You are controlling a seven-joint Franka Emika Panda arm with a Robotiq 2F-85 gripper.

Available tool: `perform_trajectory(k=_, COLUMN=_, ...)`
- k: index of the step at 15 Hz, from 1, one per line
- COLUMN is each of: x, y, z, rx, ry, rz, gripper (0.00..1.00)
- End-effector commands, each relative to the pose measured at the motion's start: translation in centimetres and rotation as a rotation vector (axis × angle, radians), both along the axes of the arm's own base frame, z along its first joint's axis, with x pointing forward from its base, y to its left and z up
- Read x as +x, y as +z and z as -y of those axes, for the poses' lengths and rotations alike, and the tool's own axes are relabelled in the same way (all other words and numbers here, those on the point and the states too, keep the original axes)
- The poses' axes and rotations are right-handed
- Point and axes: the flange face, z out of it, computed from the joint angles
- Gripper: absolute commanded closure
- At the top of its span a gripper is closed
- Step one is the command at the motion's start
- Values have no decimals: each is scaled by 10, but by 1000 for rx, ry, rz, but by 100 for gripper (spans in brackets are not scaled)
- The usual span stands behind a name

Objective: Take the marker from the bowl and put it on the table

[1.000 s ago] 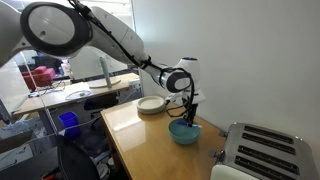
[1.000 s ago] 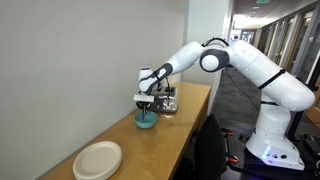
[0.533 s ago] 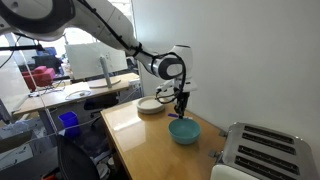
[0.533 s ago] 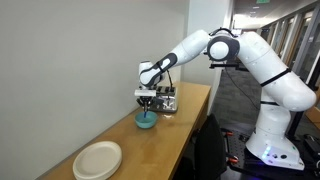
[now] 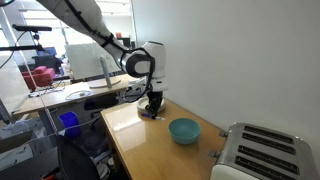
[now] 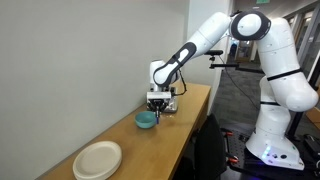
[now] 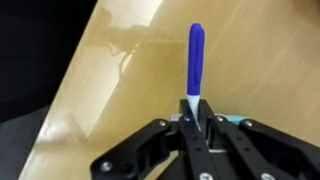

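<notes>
The robot's gripper will move away from the teal bowl toward the white plate's end next, then bring the marker down.
My gripper (image 7: 196, 122) is shut on a blue marker (image 7: 195, 58) with a white end, which sticks out past the fingertips over the wooden table (image 7: 110, 90). In both exterior views the gripper (image 5: 151, 105) (image 6: 160, 104) hangs low over the table, beside the teal bowl (image 5: 184, 130) (image 6: 146, 120) and no longer above it. The bowl looks empty. A sliver of teal shows behind the fingers in the wrist view (image 7: 228, 118).
A silver toaster (image 5: 262, 152) stands at one end of the table. A white plate (image 6: 98, 159) lies at the other end. A wall (image 6: 80, 60) runs along the back of the table. A desk with clutter (image 5: 60, 90) stands beyond.
The gripper lifted out of the bowl with the marker in it, moved sideways away from the bowl towards the table's front edge, and ended up higher.
</notes>
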Motion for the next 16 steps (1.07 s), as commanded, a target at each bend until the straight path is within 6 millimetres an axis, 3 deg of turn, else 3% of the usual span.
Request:
perform_trajectory(k=1, x=-48, y=1, z=-27, rx=20, ry=22, rz=47, gripper=97)
perform_trajectory(k=5, x=-62, y=-13, z=-66, rx=3, ry=83, rz=42, gripper=97)
perform_trajectory(k=9, x=-50, y=-27, z=-93, rx=-15, ry=157, rz=59, gripper=97)
perform_trajectory(k=12, x=-36, y=-38, z=-101, rx=-28, ry=198, rz=82, gripper=97)
perform_trajectory(k=13, x=-31, y=-38, z=-104, rx=-27, ry=206, rz=87, gripper=62)
perform_trajectory(k=15, x=-22, y=-41, z=-105, rx=-32, ry=213, rz=89, gripper=55)
perform_trajectory(k=16, x=-19, y=-40, z=-104, rx=-18, ry=218, rz=80, gripper=46)
